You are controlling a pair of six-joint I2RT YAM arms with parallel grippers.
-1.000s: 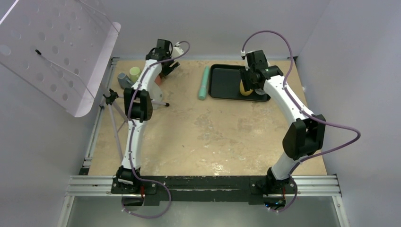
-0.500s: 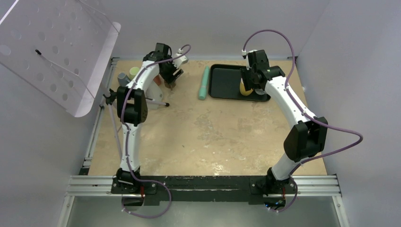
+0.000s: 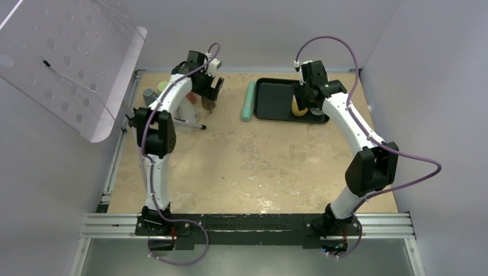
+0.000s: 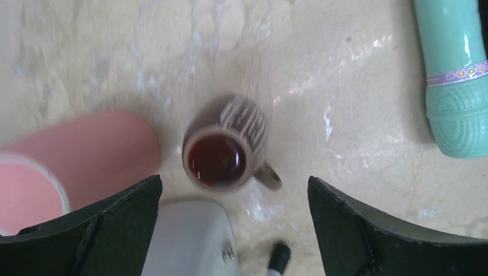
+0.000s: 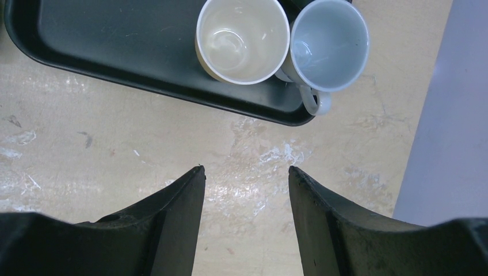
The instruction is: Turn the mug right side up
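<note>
My left gripper should go down and pull back until its fingers are on both sides of the mug's handle (image 3: 211,111) (image 4: 269,176), which sticks out below and back from it.
A brown mug with pale stripes (image 4: 227,152) stands on the table between the open jaws of my left gripper (image 4: 233,184), which hovers above it without touching. A glossy dark red round face points up at the camera and the handle sticks out to the lower right; I cannot tell whether that face is the opening or the base. In the top view the mug (image 3: 208,104) is just below the left gripper (image 3: 213,92). My right gripper (image 5: 246,172) is open and empty over bare table beside the tray; it also shows in the top view (image 3: 305,99).
A pink cup (image 4: 75,155) lies left of the mug and a white-grey body (image 4: 190,236) sits just in front of it. A teal cylinder (image 3: 248,100) lies beside the black tray (image 3: 270,100), which holds a cream cup (image 5: 242,37) and a pale blue mug (image 5: 329,43). A small tripod (image 3: 193,123) stands at the left.
My left gripper has swung right and forward from the back left corner and now hangs over the brown mug. The right arm has barely moved.
</note>
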